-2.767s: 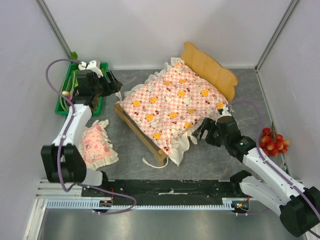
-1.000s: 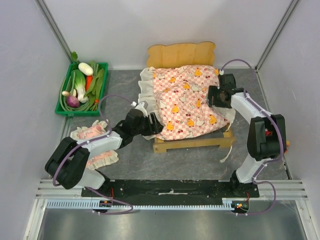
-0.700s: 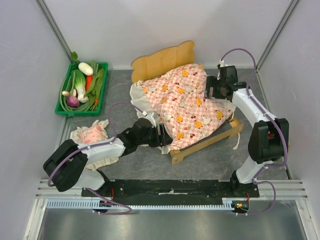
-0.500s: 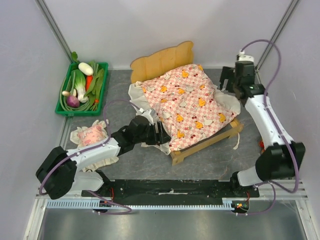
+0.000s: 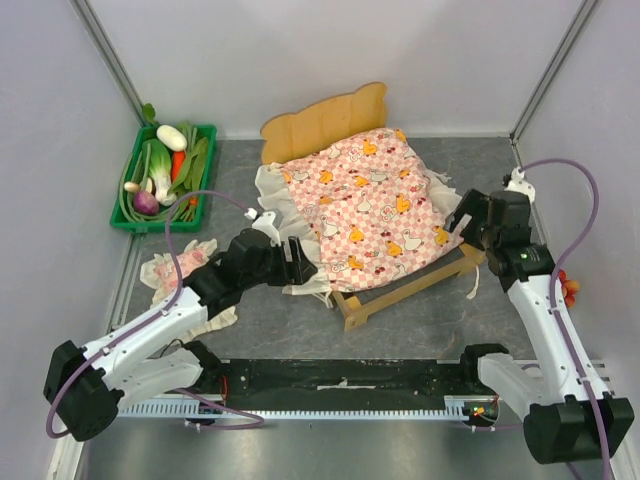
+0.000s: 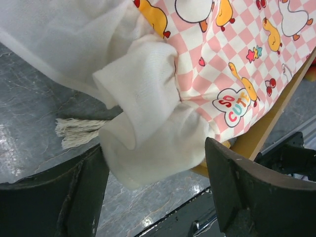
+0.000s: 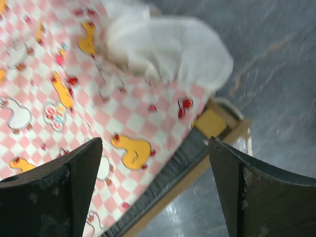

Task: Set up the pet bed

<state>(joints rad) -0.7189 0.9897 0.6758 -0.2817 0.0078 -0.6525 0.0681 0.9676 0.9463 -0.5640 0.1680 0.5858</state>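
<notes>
The bed's frame stands at a slant on the tabletop. My right gripper should go down and back onto the bed's bare foot bar (image 5: pixel 436 278) (image 7: pixel 186 178) near the tie string.
The pet bed (image 5: pixel 325 122), a light-wood frame with a curved headboard, stands slantwise mid-table, headboard at the back. The pink-checked mattress (image 5: pixel 365 205) lies on it, its white frill hanging over the near-left side. My left gripper (image 5: pixel 300 266) is open at that frill; in the left wrist view (image 6: pixel 154 148) the bunched frill (image 6: pixel 148 118) lies between the jaws, ungripped. My right gripper (image 5: pixel 467 214) is open and empty over the bed's right foot corner; the right wrist view (image 7: pixel 154 143) shows mattress (image 7: pixel 74 89), grey base (image 7: pixel 163 182) and wood corner (image 7: pixel 216 123). The pink pillow (image 5: pixel 172 268) lies at the left, partly under my left arm.
A green tray (image 5: pixel 128 222) with vegetables stands at the back left. Red fruit (image 5: pixel 568 288) lies by the right wall, behind my right arm. White walls close in the table on three sides. A loose tie string (image 5: pixel 472 284) hangs at the bed's right foot.
The bed and mattress were turned earlier; the bed has held still over the last half second, but the mattress's near-left corner has shifted left, baring more of the frame's left foot corner. My right gripper came back from the far right corner to the bed's right foot corner. My left arm moved lower and toward the front.
</notes>
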